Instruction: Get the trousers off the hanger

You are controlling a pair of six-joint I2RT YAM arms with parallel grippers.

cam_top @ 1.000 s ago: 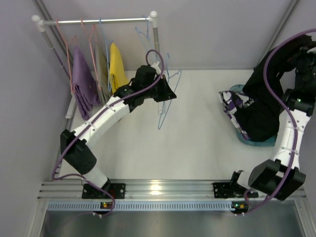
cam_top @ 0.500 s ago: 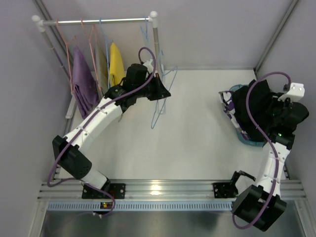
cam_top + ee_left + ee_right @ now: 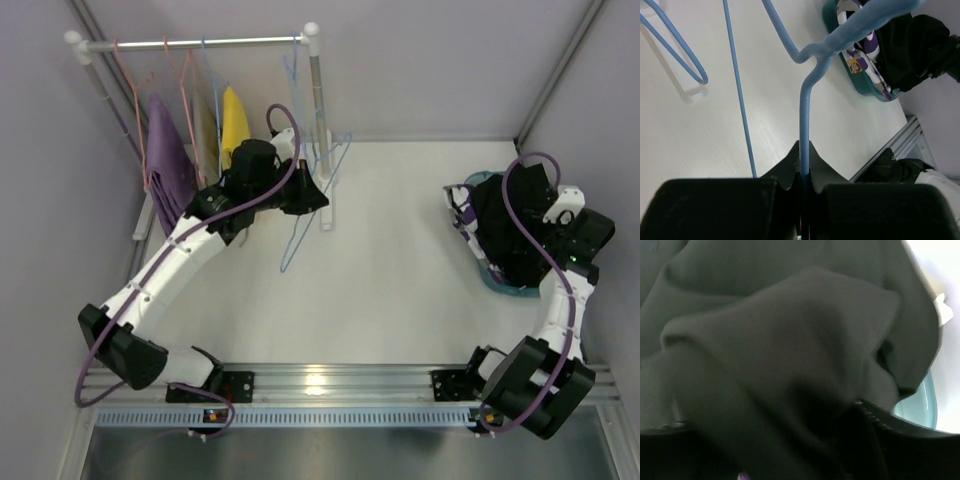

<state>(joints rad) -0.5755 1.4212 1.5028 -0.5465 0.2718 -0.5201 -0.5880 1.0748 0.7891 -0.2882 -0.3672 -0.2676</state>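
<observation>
Next, my left gripper carries the hanger outward onto the rack's bare bar (image 3: 253, 42) beside the yellow garment and releases the hanger, because it is empty of trousers.
My left gripper (image 3: 305, 196) is shut on the neck of an empty blue hanger (image 3: 300, 228), held beside the rack's right post. In the left wrist view the hanger (image 3: 804, 100) runs straight up from between the closed jaws of that gripper (image 3: 804, 150). The black trousers (image 3: 505, 235) lie heaped in a teal basin (image 3: 500, 285) at the right, on top of the camouflage trousers (image 3: 465, 212). My right gripper (image 3: 537, 225) sits low on the heap. Its wrist view is filled with the black trousers (image 3: 790, 330), the fingers stand wide apart at the gripper (image 3: 770, 420), and cloth bulges between them.
A clothes rack (image 3: 200, 43) stands at the back left with a lilac garment (image 3: 170, 165), a yellow garment (image 3: 237, 125) and one empty hanger. Its right post (image 3: 318, 110) is just behind the held hanger. Walls close in on the left and right.
The left arm has carried the hanger a little to the left. The right arm has come down with the black trousers onto the basin, and its jaws have opened.
</observation>
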